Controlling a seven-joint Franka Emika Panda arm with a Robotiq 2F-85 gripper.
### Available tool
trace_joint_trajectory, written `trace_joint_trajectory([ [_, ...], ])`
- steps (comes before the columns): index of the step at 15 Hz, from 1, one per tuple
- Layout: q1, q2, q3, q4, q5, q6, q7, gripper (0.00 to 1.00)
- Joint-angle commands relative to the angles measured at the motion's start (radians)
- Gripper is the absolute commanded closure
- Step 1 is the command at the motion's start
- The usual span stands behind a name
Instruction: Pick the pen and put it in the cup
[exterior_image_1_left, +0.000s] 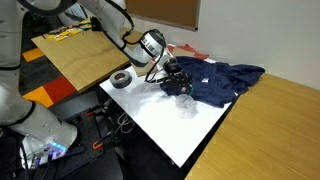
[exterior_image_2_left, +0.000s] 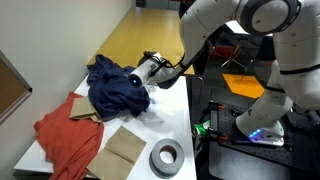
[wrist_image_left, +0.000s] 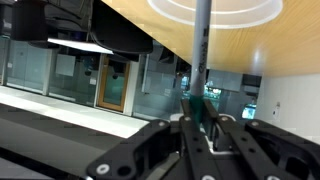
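Observation:
The pen's body already points from the gripper's fingers into the clear cup's rim, so the robot will next lower its gripper a little toward the clear cup's round opening (wrist_image_left: 235, 9) and let go of the pen (wrist_image_left: 202, 50) there.
My gripper (wrist_image_left: 200, 125) is shut on the pen (wrist_image_left: 202, 50), a grey shaft with a teal grip that runs from between the fingers toward the round rim of the clear cup (wrist_image_left: 215, 8). The pen's tip is hidden at the rim. In both exterior views the gripper (exterior_image_1_left: 176, 80) (exterior_image_2_left: 143, 78) hangs low over the white table beside the dark blue cloth (exterior_image_1_left: 222, 80). The clear cup (exterior_image_1_left: 184, 104) shows only faintly on the table just below the gripper.
A grey tape roll (exterior_image_1_left: 122, 79) (exterior_image_2_left: 166, 157) lies on the white table (exterior_image_1_left: 185, 135). A red cloth (exterior_image_2_left: 62, 135) and a brown paper piece (exterior_image_2_left: 125, 148) lie near the blue cloth (exterior_image_2_left: 115, 90). Wooden tables stand on both sides.

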Motion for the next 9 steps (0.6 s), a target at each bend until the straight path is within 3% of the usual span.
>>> trace_joint_trajectory([
  [1,-0.005,0.038,0.016,0.040,0.028,-0.029,0.016,0.96],
  [4,0.000,0.061,0.018,0.052,0.037,-0.032,0.011,0.96],
  [5,0.002,0.067,0.018,0.056,0.041,-0.036,0.014,0.70],
  [9,0.007,0.060,0.020,0.054,0.057,-0.041,0.020,0.39],
])
